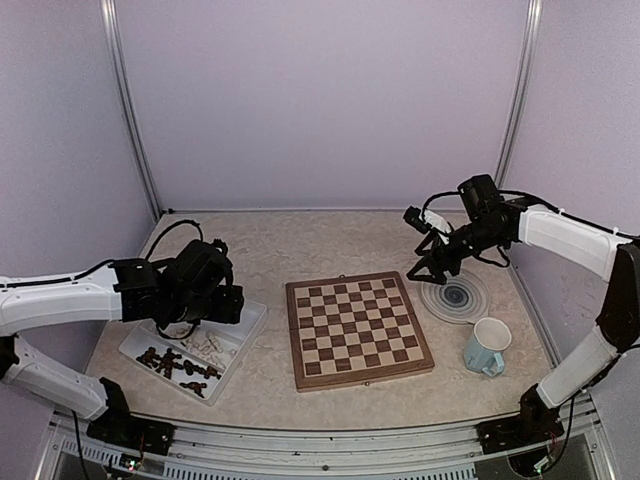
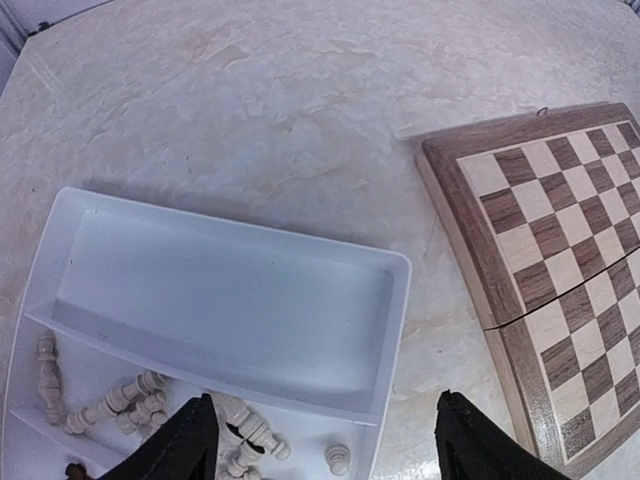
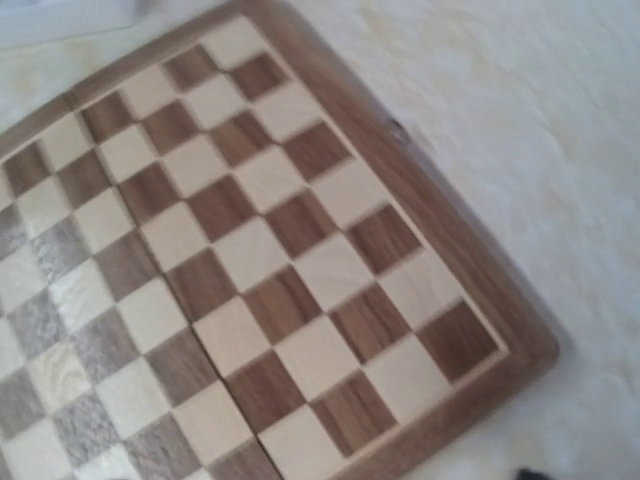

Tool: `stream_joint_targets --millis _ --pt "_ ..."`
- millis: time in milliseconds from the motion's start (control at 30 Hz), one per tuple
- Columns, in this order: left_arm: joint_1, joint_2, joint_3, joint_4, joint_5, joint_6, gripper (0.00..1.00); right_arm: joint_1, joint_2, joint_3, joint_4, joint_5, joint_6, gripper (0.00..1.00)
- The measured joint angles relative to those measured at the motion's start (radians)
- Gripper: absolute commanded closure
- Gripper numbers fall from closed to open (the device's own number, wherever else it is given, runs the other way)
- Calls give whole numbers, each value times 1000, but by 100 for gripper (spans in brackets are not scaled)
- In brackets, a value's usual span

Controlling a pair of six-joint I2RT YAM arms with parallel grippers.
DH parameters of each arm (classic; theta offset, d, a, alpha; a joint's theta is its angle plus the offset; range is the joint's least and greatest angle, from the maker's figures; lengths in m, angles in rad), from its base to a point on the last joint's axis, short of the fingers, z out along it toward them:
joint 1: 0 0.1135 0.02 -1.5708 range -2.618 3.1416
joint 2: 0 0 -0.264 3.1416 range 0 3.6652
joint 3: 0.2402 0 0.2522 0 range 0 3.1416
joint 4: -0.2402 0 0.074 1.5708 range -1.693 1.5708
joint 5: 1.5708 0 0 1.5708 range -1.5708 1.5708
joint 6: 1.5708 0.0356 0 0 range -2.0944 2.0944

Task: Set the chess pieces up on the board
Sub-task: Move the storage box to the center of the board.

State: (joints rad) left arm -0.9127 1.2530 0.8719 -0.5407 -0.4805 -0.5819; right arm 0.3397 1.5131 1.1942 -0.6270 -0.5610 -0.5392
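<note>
My left gripper lowers onto one cream piece [image 2: 338, 460] next and closes its fingers. The piece sits apart from the jumble, by the side of the tray facing the board.
The board [image 1: 358, 330] lies flat mid-table with no chess pieces on it. Dark chess pieces [image 1: 175, 365] and cream chess pieces [image 1: 212, 345] lie jumbled in a white tray [image 1: 245, 318] to its left. My left gripper [image 1: 200, 325] hangs over that tray. In the left wrist view it [image 2: 325, 445] is open and holds nothing, with cream pieces [image 2: 130, 400] beside its left finger. My right gripper [image 1: 425, 265] hovers past the board's far right corner, open and holding nothing. The right wrist view looks down on bare squares of the board [image 3: 260, 260], and only a dark fingertip [image 3: 530, 474] shows.
A round grey-ringed plate [image 1: 458, 298] sits right of the board, under the right gripper. A pale blue mug [image 1: 487, 347] stands nearer the front right. The tray's far compartment [image 2: 230, 290] has nothing in it. Walls close the back and both sides.
</note>
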Motion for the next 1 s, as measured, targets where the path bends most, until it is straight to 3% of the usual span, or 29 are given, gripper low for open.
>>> stream_joint_targets --millis 133,300,433,533,633,833,1000 --pt "73 -42 -43 -34 26 -74 24 0 2 31 -18 -74 -6 11" --pt "235 -67 -48 -94 68 -134 34 7 22 85 -24 -166 -4 21" --pt "380 -68 -47 -150 116 -128 44 42 60 96 -19 -173 -1 28" --pt "414 -72 -39 -180 167 -105 49 76 67 67 3 -176 -9 30" --pt "393 -74 -29 -197 225 -87 49 93 67 22 35 -195 -16 31" --pt "191 -23 23 -304 243 -106 53 94 67 -89 121 -231 -19 35" --pt "111 39 40 -388 241 -157 55 94 67 -131 163 -247 -20 37"
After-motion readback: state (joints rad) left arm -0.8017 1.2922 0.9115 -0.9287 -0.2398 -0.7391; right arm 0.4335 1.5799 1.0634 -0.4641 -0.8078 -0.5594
